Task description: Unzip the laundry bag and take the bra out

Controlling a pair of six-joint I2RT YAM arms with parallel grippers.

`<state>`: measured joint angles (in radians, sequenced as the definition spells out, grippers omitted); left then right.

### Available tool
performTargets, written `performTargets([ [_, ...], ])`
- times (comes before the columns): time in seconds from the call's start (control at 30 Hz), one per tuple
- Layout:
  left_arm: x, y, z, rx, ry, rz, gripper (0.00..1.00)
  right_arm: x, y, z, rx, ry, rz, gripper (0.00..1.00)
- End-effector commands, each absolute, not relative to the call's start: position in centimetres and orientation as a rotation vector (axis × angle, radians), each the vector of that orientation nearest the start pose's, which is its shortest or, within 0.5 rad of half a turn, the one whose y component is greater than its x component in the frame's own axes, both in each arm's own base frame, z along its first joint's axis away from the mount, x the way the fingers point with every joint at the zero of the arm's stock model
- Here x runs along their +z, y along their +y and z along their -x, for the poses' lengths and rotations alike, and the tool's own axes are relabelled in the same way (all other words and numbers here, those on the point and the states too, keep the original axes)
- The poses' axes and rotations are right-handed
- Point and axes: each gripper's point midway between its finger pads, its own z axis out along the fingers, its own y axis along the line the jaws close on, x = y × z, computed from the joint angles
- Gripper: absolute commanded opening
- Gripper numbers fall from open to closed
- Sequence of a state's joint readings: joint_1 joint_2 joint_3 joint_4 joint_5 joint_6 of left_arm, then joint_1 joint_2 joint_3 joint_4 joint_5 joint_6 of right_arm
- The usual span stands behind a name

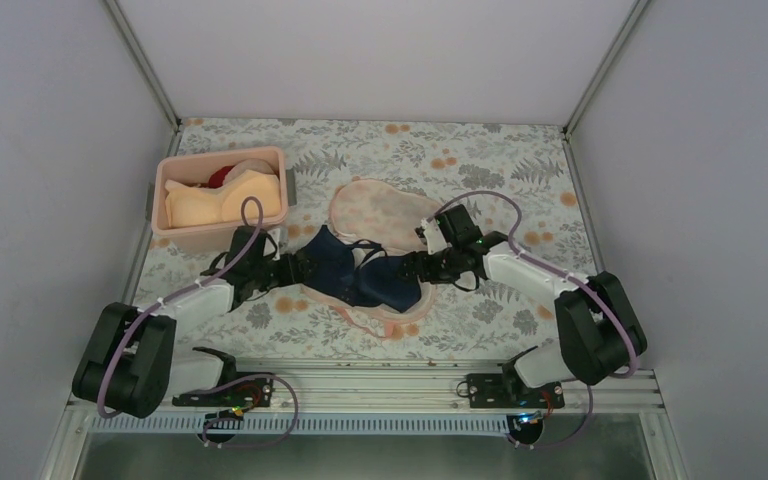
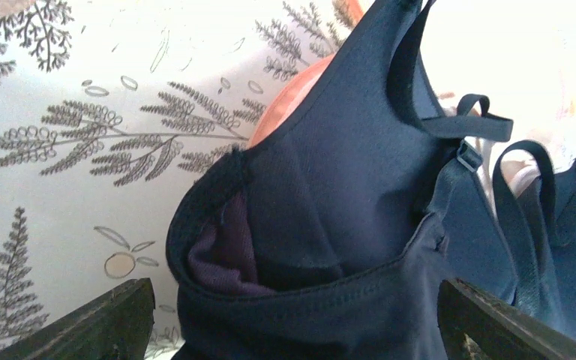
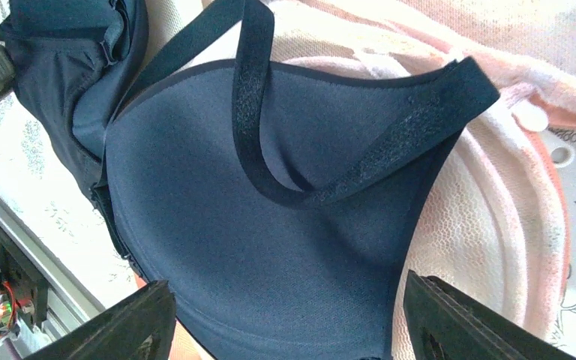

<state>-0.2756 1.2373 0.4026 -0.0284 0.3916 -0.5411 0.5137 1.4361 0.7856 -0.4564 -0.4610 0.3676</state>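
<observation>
The navy bra's folded edge (image 1: 309, 266) (image 2: 298, 301) lies between the wide-apart fingers of my left gripper. My left gripper needs to stay at this end of the bra and close straight onto that edge.
The navy bra (image 1: 360, 272) lies in the middle of the table, partly on the peach mesh laundry bag (image 1: 380, 212), which spreads behind and under it. My left gripper (image 1: 297, 268) is at the bra's left end, open, with the bra's folded edge (image 2: 330, 225) between its wide-apart fingers (image 2: 90, 322). My right gripper (image 1: 415, 268) is at the bra's right end, open, straddling a moulded cup (image 3: 270, 240) with straps across it. The bag's mesh and pink edging (image 3: 487, 217) show beside that cup. A peach strip of the bag (image 2: 292, 101) shows behind the bra in the left wrist view.
A rigid pink bin (image 1: 175, 232) stands at the back left, holding a peach bra (image 1: 225, 203) and a red garment (image 1: 222, 175). Grey walls enclose the floral table on the left, right and back. A metal rail (image 1: 360, 385) runs along the near edge.
</observation>
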Motion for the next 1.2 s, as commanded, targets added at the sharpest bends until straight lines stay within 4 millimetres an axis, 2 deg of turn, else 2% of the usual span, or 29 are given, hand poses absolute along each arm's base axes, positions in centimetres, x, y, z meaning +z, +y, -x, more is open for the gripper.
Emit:
performTargets([
  [0.0, 5.7, -14.7, -28.1, -0.869, 2.437, 0.148, 0.93, 6.3, 22.3, -22.9, 0.938, 2.792, 0.323, 0.77],
  [0.2, 5.9, -14.4, -28.5, -0.880, 2.402, 0.150, 0.80, 5.4, 23.5, -23.4, 1.012, 2.778, 0.359, 0.72],
  [0.3, 6.5, -14.9, -28.5, -0.917, 2.376, 0.130, 0.64, 4.9, 23.6, -23.4, 1.018, 2.778, 0.369, 0.67],
  [0.37, 7.0, -15.2, -28.4, -0.951, 2.356, 0.116, 0.54, 4.4, 23.5, -23.3, 1.023, 2.783, 0.371, 0.59],
  [0.43, 7.3, -15.4, -28.4, -0.970, 2.343, 0.114, 0.42, 4.3, 23.7, -23.4, 1.027, 2.783, 0.374, 0.39],
  [0.5, 7.7, -15.4, -28.3, -0.974, 2.339, 0.114, 0.28, 4.9, 23.8, -23.8, 1.026, 2.762, 0.379, 0.23],
  [0.6, 8.6, -15.5, -28.1, -0.992, 2.330, 0.116, 0.13, 6.2, 23.7, -24.5, 1.004, 2.731, 0.385, 0.06],
  [0.67, 9.1, -15.5, -27.8, -0.997, 2.330, 0.123, 0.05, 7.2, 23.7, -24.8, 0.996, 2.711, 0.399, 0.04],
  [0.77, 9.6, -15.1, -27.6, -0.973, 2.342, 0.140, 0.02, 8.7, 23.8, -25.1, 0.988, 2.693, 0.418, 0.04],
  [0.87, 11.2, -15.0, -27.7, -0.965, 2.320, 0.113, 0.02, 10.6, 23.8, -25.6, 0.970, 2.660, 0.435, 0.04],
  [1.03, 15.5, -15.1, -28.1, -0.964, 2.226, 0.018, 0.02, 13.8, 24.1, -26.5, 0.953, 2.600, 0.480, 0.04],
  [1.17, 20.1, -14.8, -28.5, -0.963, 2.096, -0.065, 0.02, 17.1, 24.9, -27.7, 0.974, 2.522, 0.519, 0.04],
])
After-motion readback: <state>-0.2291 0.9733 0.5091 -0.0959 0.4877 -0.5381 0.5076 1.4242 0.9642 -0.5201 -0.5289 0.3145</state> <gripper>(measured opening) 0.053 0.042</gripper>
